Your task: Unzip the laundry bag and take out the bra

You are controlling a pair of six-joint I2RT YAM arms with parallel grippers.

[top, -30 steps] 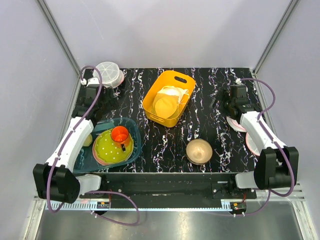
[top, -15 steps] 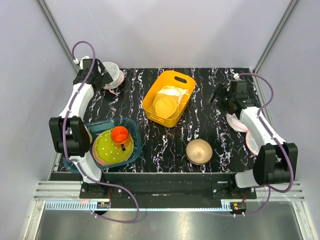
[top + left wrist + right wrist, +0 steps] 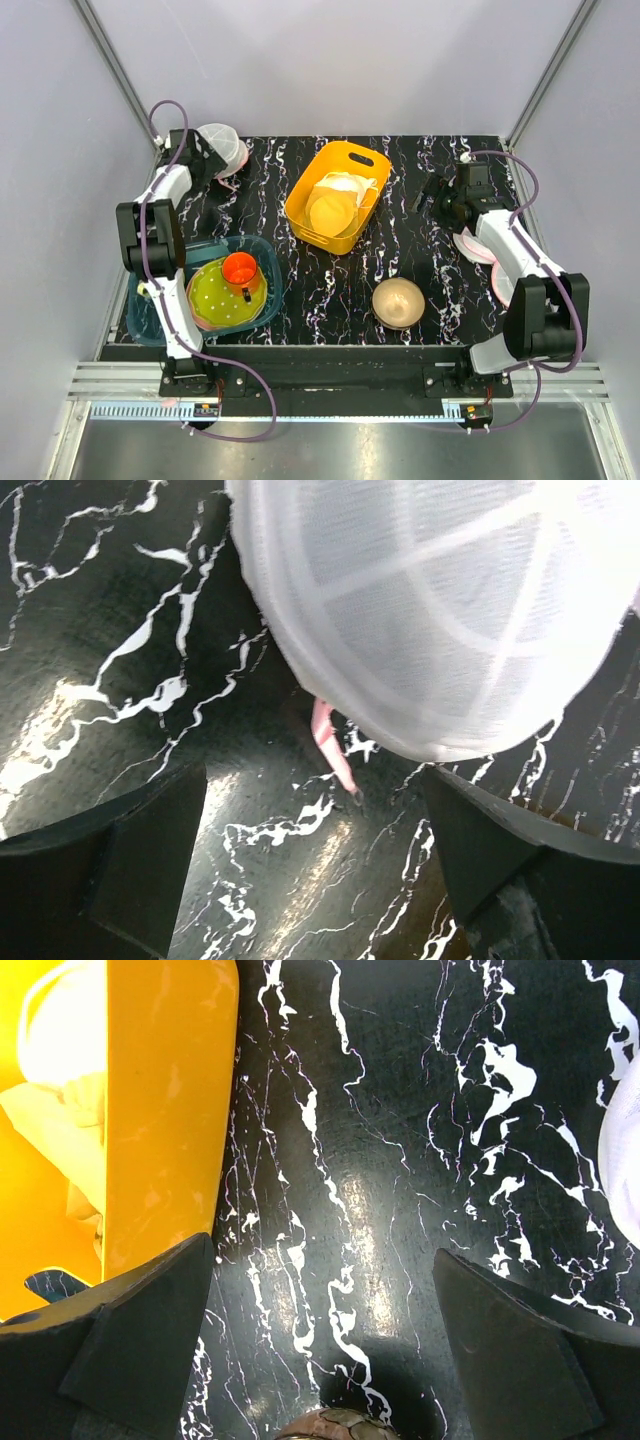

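Observation:
My left gripper moves outward and down onto the bag's mesh end next, to close on its near edge [image 3: 382, 732].
The laundry bag [image 3: 224, 146], a white mesh drum with pink trim, sits at the table's far left corner. In the left wrist view the laundry bag [image 3: 430, 610] fills the upper right, and its pink zip pull [image 3: 330, 742] hangs down onto the black marble. My left gripper [image 3: 211, 161] is right beside the bag. In its wrist view the left gripper [image 3: 312, 780] is open, the pull just ahead of the gap, nothing between the fingers. My right gripper [image 3: 433, 193] is open over bare table right of the yellow basket; in its wrist view the right gripper [image 3: 322, 1250] holds nothing. The bra is hidden.
A yellow basket [image 3: 336, 196] with white cloth stands mid-table, its side [image 3: 170, 1110] close to my right gripper. A tan bowl [image 3: 398, 301] sits near the front. A blue tub [image 3: 262, 252] holds a green plate and orange cup. Pink-rimmed white discs [image 3: 473, 247] lie at the right.
My left arm has swung from beside the blue tub up to the far left corner and now points at the bag. The right gripper has shifted slightly towards the left.

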